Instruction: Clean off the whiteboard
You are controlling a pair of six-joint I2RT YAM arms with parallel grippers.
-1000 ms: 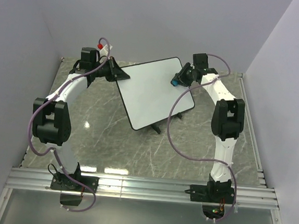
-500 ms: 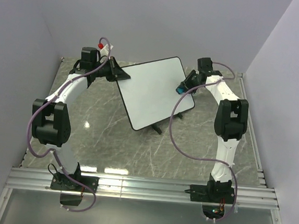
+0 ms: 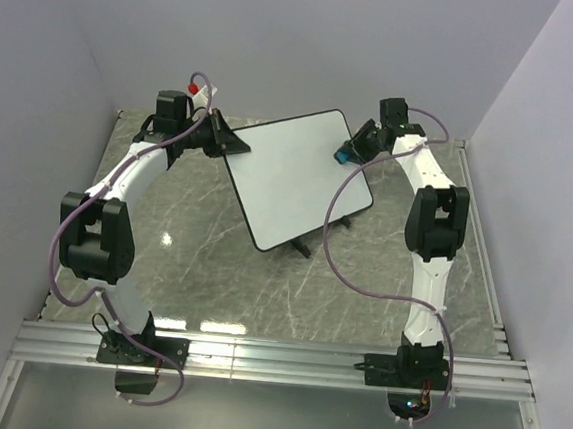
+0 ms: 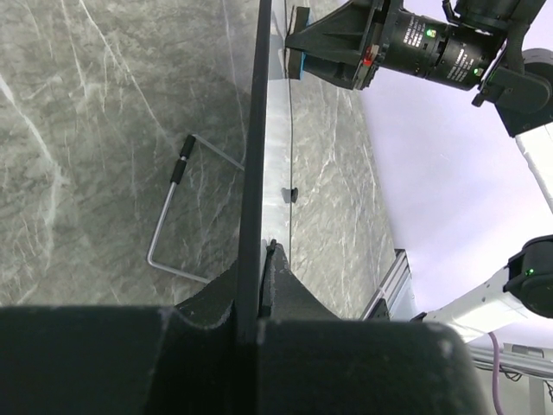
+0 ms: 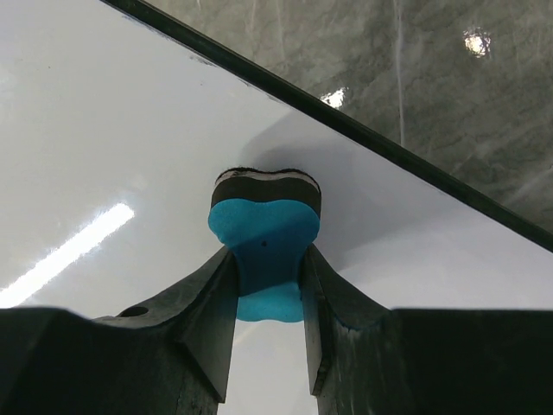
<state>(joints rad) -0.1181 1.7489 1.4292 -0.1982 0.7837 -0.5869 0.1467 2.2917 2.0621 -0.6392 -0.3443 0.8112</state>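
The eraser [image 5: 263, 238] will next move off the plain white board with my right gripper, down and back toward the gripper's base, and my gripper will release it on bare marble.
The whiteboard [image 3: 292, 175] stands tilted on its wire legs at the back middle of the table; its face looks plain white. My left gripper [image 3: 230, 143] is shut on the board's left edge [image 4: 251, 216], seen edge-on in the left wrist view. My right gripper [image 3: 350, 152] is shut on a small blue eraser [image 5: 263, 238] and presses its dark felt side against the board's face [image 5: 104, 156] near the right top corner. The eraser also shows in the top view [image 3: 343, 156].
The board's wire stand leg [image 4: 173, 216] rests on the grey marble table [image 3: 211, 268]. Grey walls close the left, back and right. An aluminium rail [image 3: 274, 359] runs along the near edge by both arm bases.
My right gripper with the eraser slid down along the board's right side, then came back up toward the top right corner. The left gripper has kept its hold on the board.
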